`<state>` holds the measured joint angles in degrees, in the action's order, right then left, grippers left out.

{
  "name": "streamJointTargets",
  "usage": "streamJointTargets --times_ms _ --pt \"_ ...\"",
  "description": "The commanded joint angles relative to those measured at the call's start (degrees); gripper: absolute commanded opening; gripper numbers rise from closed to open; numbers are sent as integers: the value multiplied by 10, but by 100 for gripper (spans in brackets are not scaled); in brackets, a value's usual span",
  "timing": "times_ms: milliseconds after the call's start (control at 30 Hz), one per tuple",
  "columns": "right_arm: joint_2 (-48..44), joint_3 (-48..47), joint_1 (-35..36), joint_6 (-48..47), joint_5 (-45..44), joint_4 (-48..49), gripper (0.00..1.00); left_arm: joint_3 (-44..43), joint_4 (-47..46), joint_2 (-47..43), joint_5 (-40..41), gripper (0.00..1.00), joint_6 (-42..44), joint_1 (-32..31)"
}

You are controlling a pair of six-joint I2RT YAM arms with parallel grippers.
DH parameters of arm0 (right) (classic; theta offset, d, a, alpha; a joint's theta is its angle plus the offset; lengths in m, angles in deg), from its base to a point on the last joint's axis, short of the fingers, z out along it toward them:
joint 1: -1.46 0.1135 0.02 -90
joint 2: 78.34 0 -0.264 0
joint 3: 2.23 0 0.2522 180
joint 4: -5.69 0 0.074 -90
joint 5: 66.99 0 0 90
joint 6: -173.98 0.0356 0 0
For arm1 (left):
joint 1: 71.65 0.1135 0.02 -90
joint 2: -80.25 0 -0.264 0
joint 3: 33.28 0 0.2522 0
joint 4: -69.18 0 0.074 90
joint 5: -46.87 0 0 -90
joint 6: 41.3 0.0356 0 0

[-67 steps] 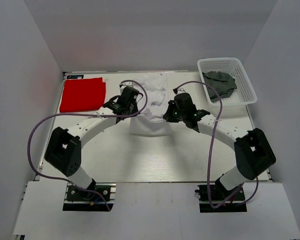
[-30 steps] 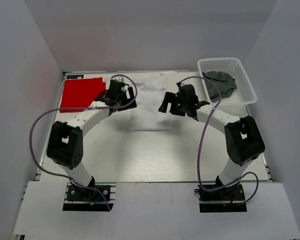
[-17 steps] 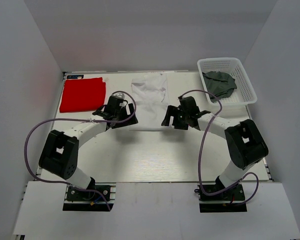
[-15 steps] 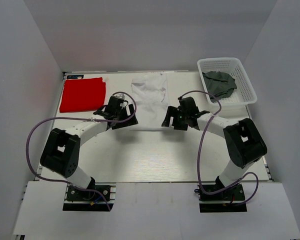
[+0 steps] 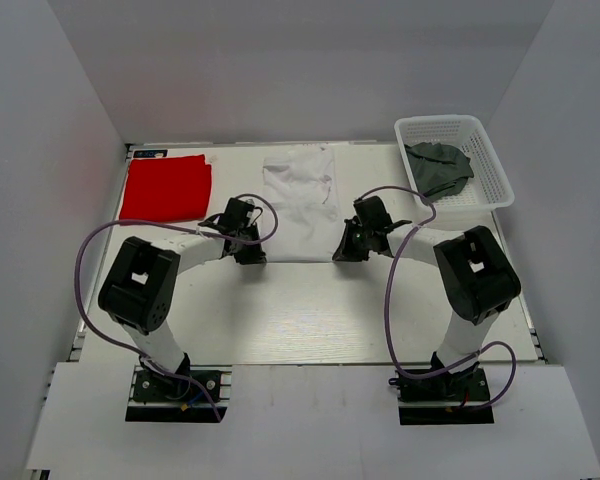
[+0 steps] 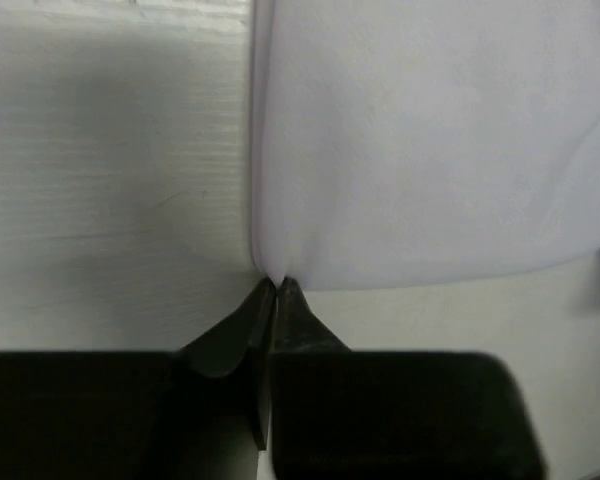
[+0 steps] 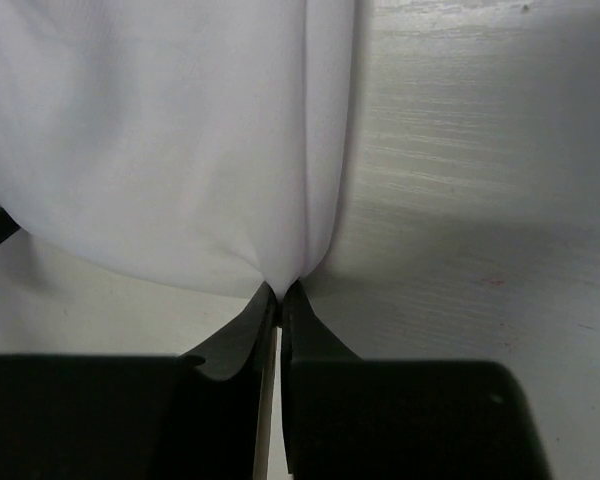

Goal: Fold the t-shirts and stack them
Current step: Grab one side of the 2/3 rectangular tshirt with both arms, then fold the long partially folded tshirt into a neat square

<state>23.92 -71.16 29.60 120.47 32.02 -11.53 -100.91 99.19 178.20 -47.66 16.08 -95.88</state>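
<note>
The white t-shirt's corner goes up and outward in my right gripper next, then down for release, since the shirt still stretches long and its far part [image 5: 320, 187] is outward.
The white t-shirt [image 5: 300, 203] lies flat in the middle of the table, its near edge towards the arms. My left gripper [image 5: 252, 255] is shut on its near left corner [image 6: 276, 268]. My right gripper [image 5: 342, 252] is shut on its near right corner [image 7: 285, 275]. Both grippers sit low at the table. The red t-shirt [image 5: 165, 187] lies folded flat at the far left. The dark grey-green t-shirt [image 5: 439, 168] lies crumpled in the basket.
The white plastic lattice basket [image 5: 486, 152] stands at the far right corner. Purple cables loop over both arms. White walls close in the table on the left, right and back.
Both grippers have let go of the white shirt's folded-over edge, moved back towards the arms and shut on its near corners, and the shirt now lies flat. The red and grey-green shirts have not moved.
</note>
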Motion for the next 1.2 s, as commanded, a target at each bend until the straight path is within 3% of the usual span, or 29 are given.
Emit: streamJointTargets --times_ms 0,67,167,367,567,667,700,833,1000,1167 --pt "3 -12 0 3 -11 -18 2 -4 15 15 -11 12 3 -1" --pt "0 -12 0 3 -12 -18 0 -4 22 15 -28 0 3 -1" --pt "-15 -3 3 -12 -1 -20 0 8 14 -1 -45 0 3 -1" --pt "-115 80 9 -36 43 -70 0 92 8 -144 -87 0 3 -12" --pt "-268 142 27 -132 85 -167 0 148 97 -267 -146 0 -14 -42" --pt "-338 150 52 -168 122 -196 0 155 151 -368 -174 0 -27 -54" --pt "-352 150 55 -170 132 -197 0 160 144 -395 -206 0 -33 -54" --pt "-429 164 72 -159 122 -153 0 155 128 -497 -193 0 -46 -64" --pt "-450 144 70 -131 46 -109 0 109 113 -491 -157 0 -27 -64" --pt "-403 86 66 -102 -19 -95 0 71 94 -453 -83 0 -33 -64"
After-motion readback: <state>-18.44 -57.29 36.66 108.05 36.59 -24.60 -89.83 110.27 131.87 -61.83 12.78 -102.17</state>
